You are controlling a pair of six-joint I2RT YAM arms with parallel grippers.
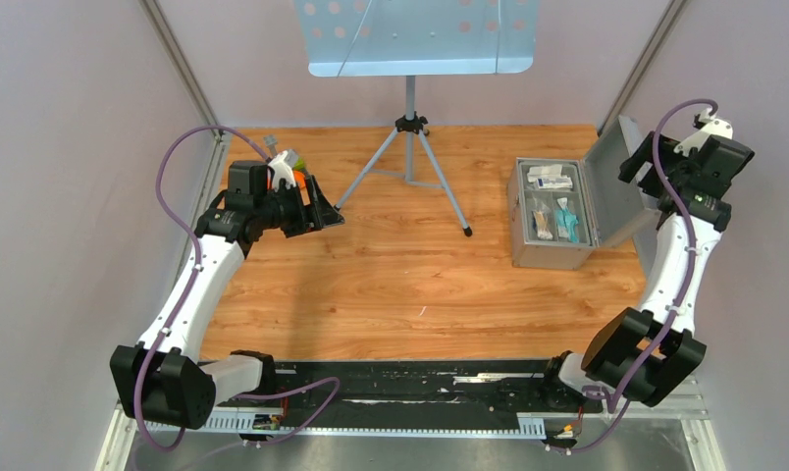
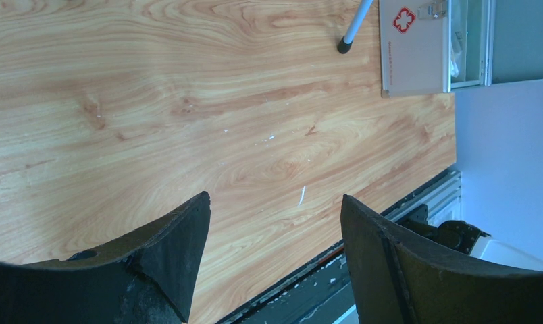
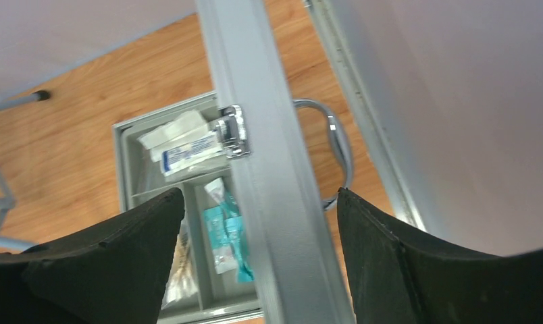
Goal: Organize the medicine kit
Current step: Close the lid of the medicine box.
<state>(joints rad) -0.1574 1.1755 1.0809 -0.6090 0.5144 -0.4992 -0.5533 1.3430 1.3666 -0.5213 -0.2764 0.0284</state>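
Observation:
The lid is raised off the tray. My right gripper swings to the left in the top view next, folding the lid shut, then moves down onto the lid's handle (image 3: 340, 144).
The medicine kit (image 1: 552, 253) is a silver-grey case standing open at the right of the table, its lid (image 1: 614, 182) raised toward the right wall. Its inner tray holds white packets (image 3: 181, 145), teal sachets (image 3: 227, 236) and a tan packet (image 3: 177, 270). My right gripper (image 3: 259, 196) is open, and its jaws straddle the lid's front edge (image 3: 275, 223) with a gap on both sides. The latch (image 3: 229, 131) and the handle (image 3: 336, 145) show just beyond it. My left gripper (image 2: 275, 209) hovers open and empty over bare wood at the left, far from the kit (image 2: 414, 54).
A music stand's tripod (image 1: 410, 128) stands at the back centre, one foot (image 1: 468, 233) close to the kit's left side. Its metal plate (image 1: 420, 34) hangs above. A black rail (image 1: 391, 392) runs along the near edge. Walls close in on both sides.

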